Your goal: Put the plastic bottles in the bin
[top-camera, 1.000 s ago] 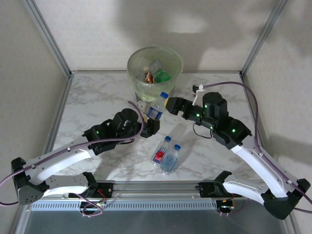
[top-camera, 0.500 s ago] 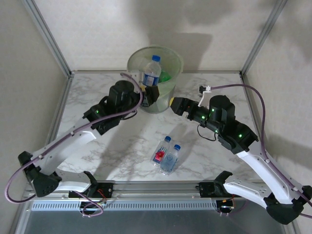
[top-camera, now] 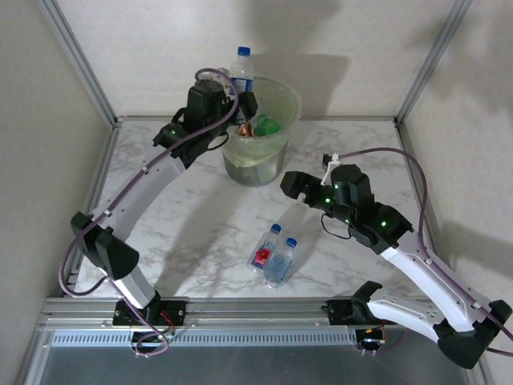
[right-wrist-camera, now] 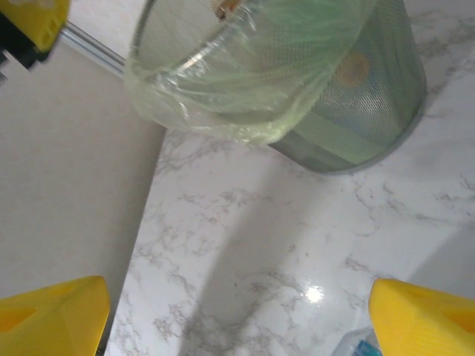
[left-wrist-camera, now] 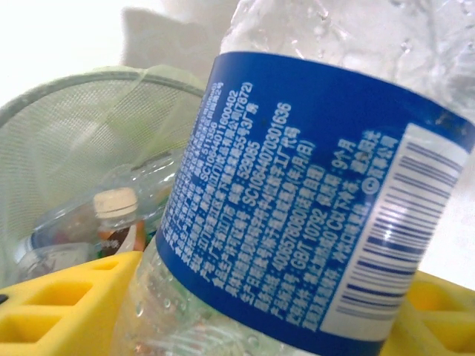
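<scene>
I hold the clear bottle over the bin's rim rather than its middle. Next, I need to shift my left gripper farther over the bin's opening and release the bottle.
My left gripper is raised over the left rim of the pale-green bin and is shut on a clear bottle with a blue label and blue cap, held upright. In the left wrist view that blue-label bottle stands between the yellow fingers, with the bin's inside and several bottles behind. Two bottles lie on the table: a red-label bottle and a blue-label bottle. My right gripper is open, right of the bin and above the table, with nothing between its fingers.
The marble table is enclosed by a metal frame with posts at the left and right. The bin stands at the back middle. A bottle's edge lies at the bottom of the right wrist view.
My left arm has lifted the blue-label bottle from mid-table up over the bin's left rim. My right gripper has stayed open and moved only slightly, a little lower and to the right.
</scene>
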Controlling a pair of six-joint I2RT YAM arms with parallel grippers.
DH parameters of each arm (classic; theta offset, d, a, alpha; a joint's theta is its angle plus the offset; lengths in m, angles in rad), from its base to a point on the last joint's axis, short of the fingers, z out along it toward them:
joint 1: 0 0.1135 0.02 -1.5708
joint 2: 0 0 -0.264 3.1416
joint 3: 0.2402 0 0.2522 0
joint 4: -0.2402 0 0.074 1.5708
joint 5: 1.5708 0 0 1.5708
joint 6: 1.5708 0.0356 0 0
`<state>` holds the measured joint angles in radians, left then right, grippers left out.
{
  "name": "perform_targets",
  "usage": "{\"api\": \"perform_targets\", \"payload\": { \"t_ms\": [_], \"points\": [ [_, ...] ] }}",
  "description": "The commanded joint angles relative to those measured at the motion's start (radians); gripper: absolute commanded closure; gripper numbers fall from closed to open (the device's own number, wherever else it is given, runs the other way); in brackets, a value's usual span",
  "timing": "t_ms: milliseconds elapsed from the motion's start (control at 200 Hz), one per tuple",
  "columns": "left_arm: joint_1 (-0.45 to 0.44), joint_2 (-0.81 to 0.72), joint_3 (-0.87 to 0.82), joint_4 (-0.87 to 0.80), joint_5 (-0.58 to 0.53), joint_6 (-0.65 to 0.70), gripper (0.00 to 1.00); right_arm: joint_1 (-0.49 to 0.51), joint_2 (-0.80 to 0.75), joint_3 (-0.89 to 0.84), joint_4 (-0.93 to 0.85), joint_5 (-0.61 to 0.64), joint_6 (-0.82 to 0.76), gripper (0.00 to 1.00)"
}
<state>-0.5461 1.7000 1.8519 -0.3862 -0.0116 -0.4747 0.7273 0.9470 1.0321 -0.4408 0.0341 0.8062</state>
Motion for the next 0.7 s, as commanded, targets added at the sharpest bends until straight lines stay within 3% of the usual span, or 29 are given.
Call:
{"api": "perform_targets", "payload": {
  "t_ms": [0, 265, 426, 476, 601, 696],
  "points": [
    [0.021, 0.06, 0.1, -0.07, 0.038, -0.001, 0.48, 0.009, -0.001, -0.024, 0.0, 0.014, 0.031, 0.1],
    [0.075, 0.206, 0.244, -0.188, 0.065, -0.083, 0.5, 0.009, 0.043, 0.023, -0.048, 0.042, 0.019, 0.1],
    [0.081, 0.229, 0.257, -0.228, 0.068, -0.09, 0.45, 0.009, 0.055, 0.031, -0.062, 0.052, 0.021, 0.1],
    [0.081, 0.234, 0.259, -0.235, 0.069, -0.09, 0.4, 0.008, 0.056, 0.031, -0.061, 0.052, 0.021, 0.1],
    [0.084, 0.23, 0.26, -0.243, 0.038, -0.094, 0.17, 0.008, 0.069, 0.042, -0.065, 0.053, 0.015, 0.1],
    [0.084, 0.217, 0.26, -0.231, 0.024, -0.093, 0.1, 0.008, 0.073, 0.054, -0.079, 0.06, 0.011, 0.1]
  ]
}}
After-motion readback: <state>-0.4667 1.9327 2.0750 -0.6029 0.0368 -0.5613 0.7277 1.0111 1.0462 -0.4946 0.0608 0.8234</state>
